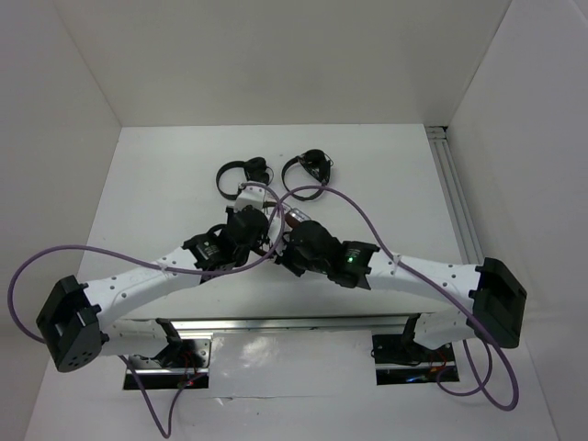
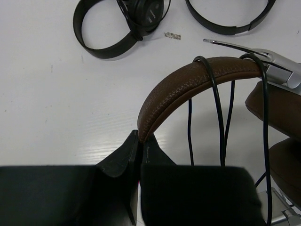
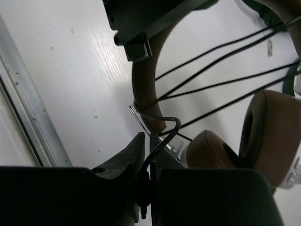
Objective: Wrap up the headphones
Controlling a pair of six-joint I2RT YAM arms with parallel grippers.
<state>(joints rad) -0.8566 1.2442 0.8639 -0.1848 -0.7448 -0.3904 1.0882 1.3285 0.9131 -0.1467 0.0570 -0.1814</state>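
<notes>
My left gripper moves down and outward next toward the bare tabletop beneath it and releases the brown end there. The cable already loops over the headband (image 3: 143, 89).
The headphones (image 2: 188, 82) have a brown headband, brown ear pads (image 2: 270, 101) and a silver earcup arm (image 2: 282, 66). Their thin black cable (image 2: 217, 108) is looped several times over the headband. My left gripper (image 2: 140, 139) is shut on the middle of the headband. My right gripper (image 3: 149, 136) is shut on the cable's plug end (image 3: 149, 188), just below the headband (image 3: 143, 89) and beside the ear pads (image 3: 265, 134). In the top view both grippers meet at the table's middle, left (image 1: 265, 241) and right (image 1: 283, 250), and hide most of the headphones (image 1: 287, 219).
Two smaller all-black headphones lie beyond, one on the left (image 1: 241, 175) and one on the right (image 1: 310, 168); the left wrist view shows them close behind the headband (image 2: 106, 40) (image 2: 225, 23). A metal rail (image 1: 455, 197) runs along the table's right side.
</notes>
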